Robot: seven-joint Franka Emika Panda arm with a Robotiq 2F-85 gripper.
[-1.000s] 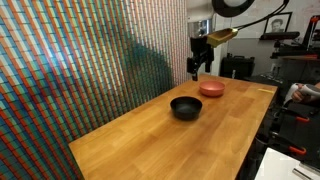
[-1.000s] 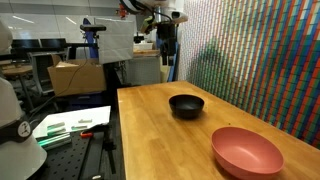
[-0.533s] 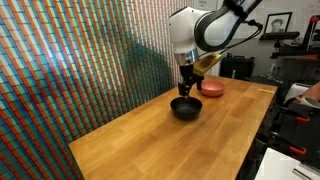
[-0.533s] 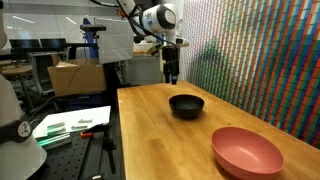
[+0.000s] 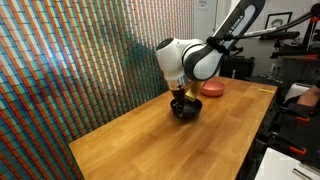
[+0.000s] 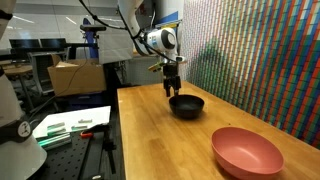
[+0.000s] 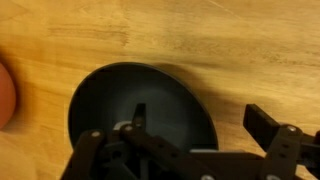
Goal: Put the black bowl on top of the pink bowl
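I should next lower my open gripper onto the black bowl's rim (image 6: 173,98) (image 7: 212,132) on the side away from the pink bowl, since that part of the black bowl's rim is between the gripper's spread fingers.
The black bowl (image 5: 186,108) stands on the wooden table (image 5: 140,140); it also shows in both exterior views (image 6: 186,104) and takes up part of the wrist view (image 7: 140,110). The pink bowl (image 5: 212,88) sits further along the table, large in an exterior view (image 6: 247,151) and as a sliver at the left edge of the wrist view (image 7: 5,95). My gripper (image 7: 198,118) is open and straddles the black bowl's rim, one finger inside the bowl and one outside. It shows just above the bowl in both exterior views (image 5: 183,95) (image 6: 172,87).
A colourful patterned wall (image 5: 70,60) runs along one long side of the table. Beside the table stand a workbench with a cardboard box (image 6: 75,76) and lab equipment. The table's edge (image 6: 125,130) drops off on that side.
My arm has come down from high above the table to the black bowl, so the open fingers now straddle its rim.
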